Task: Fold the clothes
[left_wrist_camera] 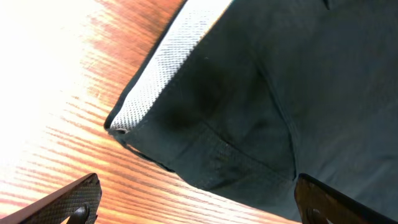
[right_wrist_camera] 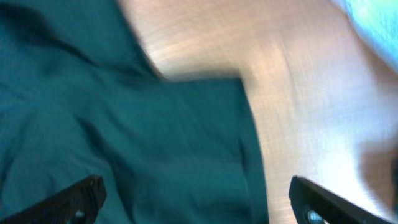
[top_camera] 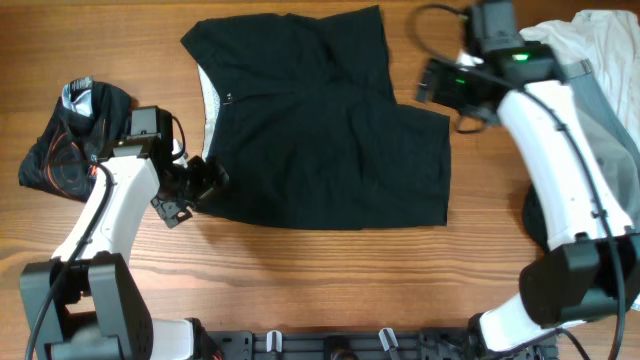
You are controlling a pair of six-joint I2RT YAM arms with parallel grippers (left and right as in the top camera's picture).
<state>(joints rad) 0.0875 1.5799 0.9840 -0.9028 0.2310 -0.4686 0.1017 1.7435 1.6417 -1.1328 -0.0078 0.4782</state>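
Note:
My left gripper lowers, fingers open, onto the shorts' near waistband corner (left_wrist_camera: 129, 132) next, since that corner with its pale mesh lining (left_wrist_camera: 165, 74) lies just below those fingers.
A pair of dark shorts (top_camera: 320, 120) lies spread flat on the wooden table, waistband at the left. My left gripper (top_camera: 200, 188) is open at the shorts' near left corner, just off the cloth; in the left wrist view the waistband's pale mesh lining (left_wrist_camera: 165, 74) and the corner (left_wrist_camera: 249, 162) show above the open fingers (left_wrist_camera: 199, 208). My right gripper (top_camera: 432, 82) is open above the shorts' far right leg edge; in the right wrist view the fabric hem (right_wrist_camera: 205, 155) lies between the open fingers (right_wrist_camera: 196, 205).
A bundled dark garment with orange print (top_camera: 70, 140) lies at the left edge. A pile of white and grey clothes (top_camera: 600, 60) sits at the far right, partly under the right arm. Bare wood table (top_camera: 330, 280) runs in front of the shorts.

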